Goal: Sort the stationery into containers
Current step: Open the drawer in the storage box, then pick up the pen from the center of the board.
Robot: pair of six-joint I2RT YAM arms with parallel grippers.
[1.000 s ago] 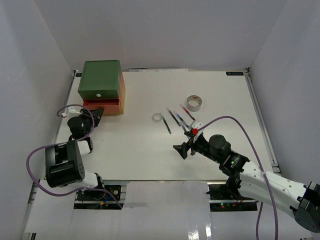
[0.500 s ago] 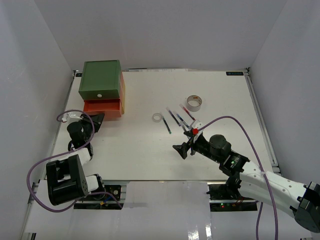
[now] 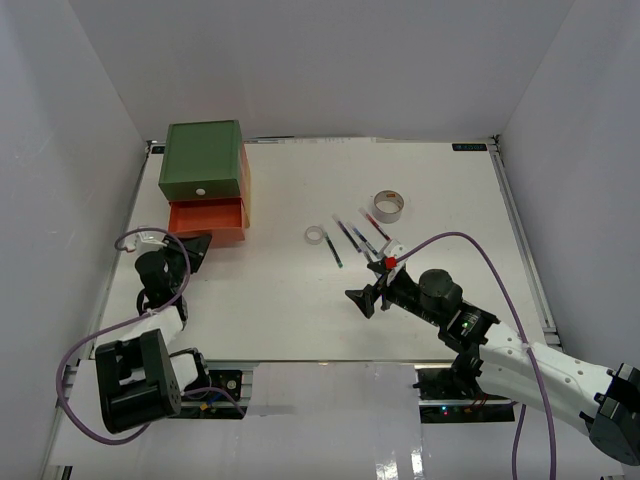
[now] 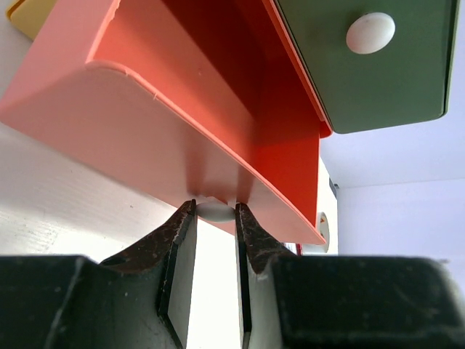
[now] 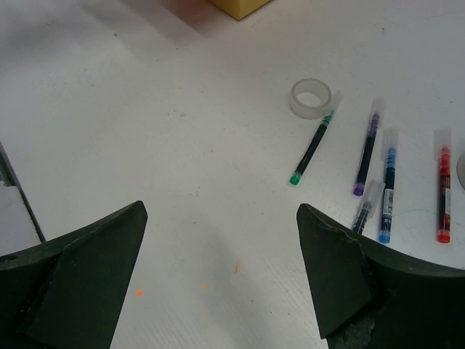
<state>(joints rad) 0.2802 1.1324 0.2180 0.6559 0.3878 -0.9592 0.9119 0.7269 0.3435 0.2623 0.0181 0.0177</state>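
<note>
The right gripper moves down toward the right in its wrist view next, turning onto the near end of the black pen, since that pen lies closest.
My left gripper [image 4: 215,211] is shut on the small white knob [image 4: 216,211] of the orange middle drawer [image 4: 145,109], which stands pulled out from the chest [image 3: 207,218] under the green top drawer [image 3: 203,160]. A corner of the yellow drawer [image 4: 27,16] shows below. In the top view, the left gripper [image 3: 193,246] sits just in front of the drawer. On the table lie several thin pens [image 5: 367,145], a clear tape ring [image 5: 311,98] and a grey tape roll [image 3: 388,206]. My right gripper [image 5: 220,211] hangs open and empty, short of the pens.
The green drawer [image 4: 378,80] is closed, with its white knob [image 4: 370,33] showing. White walls enclose the table on three sides. A purple cable [image 3: 480,245] arcs over the right arm. Bare table [image 3: 280,300] lies between the two grippers.
The left arm has drawn back toward the near edge, and the orange drawer has slid further out with it. The right arm has not moved.
</note>
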